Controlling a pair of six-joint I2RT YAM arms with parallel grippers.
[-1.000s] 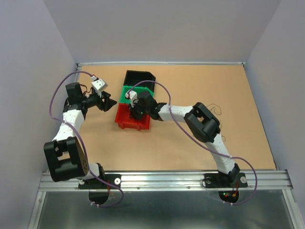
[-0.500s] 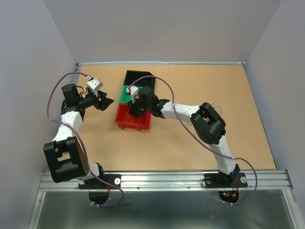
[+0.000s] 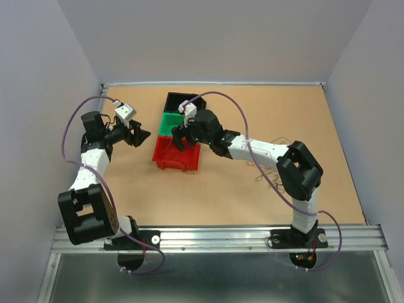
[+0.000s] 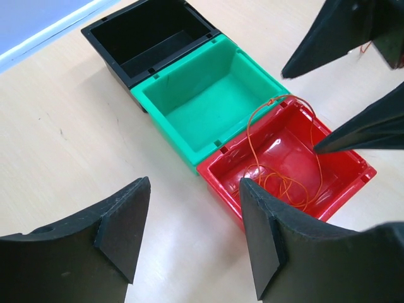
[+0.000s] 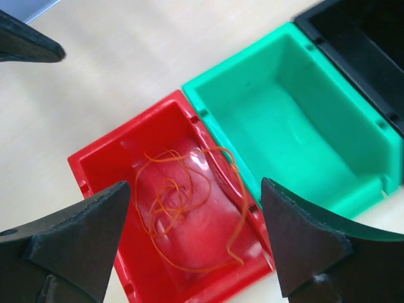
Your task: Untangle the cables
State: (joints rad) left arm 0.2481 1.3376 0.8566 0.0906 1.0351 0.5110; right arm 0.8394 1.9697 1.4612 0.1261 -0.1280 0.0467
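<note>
My right gripper moves to the right in the top view and down onto the cable pile's bin-side edge (image 3: 250, 163) next, as cables still lie tangled atop the table.
A thin orange cable (image 5: 183, 202) lies loosely coiled in the red bin (image 3: 165, 159), one loop leaning on the wall next to the green bin; the same cable (image 4: 284, 183) also shows in the left wrist view. My right gripper (image 3: 181, 136) hovers open above the red bin, and the right wrist view shows the gripper (image 5: 194, 188) with nothing between its jaws. My left gripper (image 3: 142, 136) is open and empty over the table just left of the bins, seen in its own wrist view as the gripper (image 4: 194, 183). More thin dark cables (image 3: 268, 178) lie on the table beside the right arm.
Three bins stand in a row: red at the front, a green bin (image 3: 165, 124) in the middle, a black bin (image 3: 184, 102) behind, both empty. The right gripper's fingers (image 4: 360, 129) show in the left wrist view. Grey walls enclose the table.
My right gripper has opened from shut, let the orange cable drop into the red bin, and risen. Its elbow has swung to the right. The left arm has barely moved.
</note>
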